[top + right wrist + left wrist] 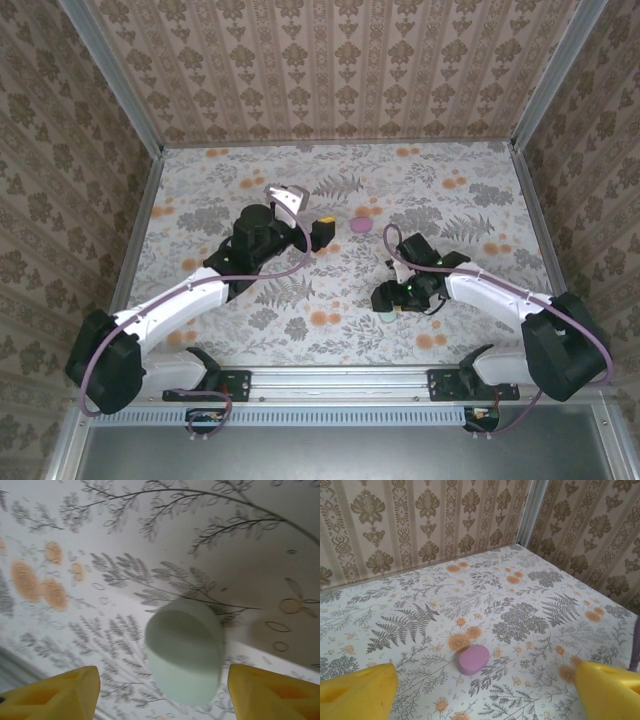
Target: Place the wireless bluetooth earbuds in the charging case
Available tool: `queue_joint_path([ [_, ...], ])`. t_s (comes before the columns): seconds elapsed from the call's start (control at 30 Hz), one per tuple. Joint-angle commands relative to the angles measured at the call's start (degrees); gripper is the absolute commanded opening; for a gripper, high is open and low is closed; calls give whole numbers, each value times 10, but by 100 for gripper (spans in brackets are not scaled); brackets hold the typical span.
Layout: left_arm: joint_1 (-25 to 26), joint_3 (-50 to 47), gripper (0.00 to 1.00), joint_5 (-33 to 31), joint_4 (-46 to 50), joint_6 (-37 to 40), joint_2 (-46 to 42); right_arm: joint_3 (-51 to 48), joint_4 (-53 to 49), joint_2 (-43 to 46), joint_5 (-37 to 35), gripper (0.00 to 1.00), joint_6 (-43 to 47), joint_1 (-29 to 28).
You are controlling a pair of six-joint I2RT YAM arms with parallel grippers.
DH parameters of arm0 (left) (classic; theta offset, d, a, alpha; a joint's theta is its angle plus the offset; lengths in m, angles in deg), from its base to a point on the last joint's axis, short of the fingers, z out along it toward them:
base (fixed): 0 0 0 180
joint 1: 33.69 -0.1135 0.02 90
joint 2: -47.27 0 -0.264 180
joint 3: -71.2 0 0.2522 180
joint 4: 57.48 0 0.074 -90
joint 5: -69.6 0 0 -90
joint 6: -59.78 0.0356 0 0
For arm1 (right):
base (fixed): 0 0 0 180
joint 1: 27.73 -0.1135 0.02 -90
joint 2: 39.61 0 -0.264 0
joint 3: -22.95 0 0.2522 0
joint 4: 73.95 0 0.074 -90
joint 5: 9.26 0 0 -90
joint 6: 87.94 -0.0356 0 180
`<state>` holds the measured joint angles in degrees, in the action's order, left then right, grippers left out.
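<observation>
My right gripper moves down around the pale green charging case (388, 315) next and closes on both its sides, as the case lies between the open yellow fingers.
A pinkish-purple pebble-shaped charging case (474, 659) lies closed on the flowered table, also seen from above (361, 226). My left gripper (322, 228) hovers just left of it, open, and its yellow fingers (360, 692) stand wide with the case ahead of them (485, 697). A pale green charging case (185, 655) lies closed under my right gripper (162, 697). That gripper is open, with a gap on each side of the case. From above, the right gripper (388, 298) covers most of the green case (388, 315). The earbuds are out of view.
The flowered table (450, 200) is walled on three sides by patterned panels (330, 70). A metal rail (330, 380) runs along the near edge between the arm bases. Open table lies behind the pink case and toward the back corners.
</observation>
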<state>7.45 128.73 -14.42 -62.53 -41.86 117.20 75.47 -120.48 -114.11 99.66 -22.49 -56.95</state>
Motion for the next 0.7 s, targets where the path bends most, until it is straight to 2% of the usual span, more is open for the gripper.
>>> queue_joint_path([
  [0.0, -5, 20, 92, 0, -18, -13, -2, -2, -36, 21, -115, 71, 21, -26],
  [0.27, -10, 1, 92, -20, -27, -27, -14, 5, -26, -2, -137, 71, 26, -80],
  [0.67, -20, -3, 92, -23, -26, -31, -16, 18, -11, -49, -168, 62, 2, -121],
])
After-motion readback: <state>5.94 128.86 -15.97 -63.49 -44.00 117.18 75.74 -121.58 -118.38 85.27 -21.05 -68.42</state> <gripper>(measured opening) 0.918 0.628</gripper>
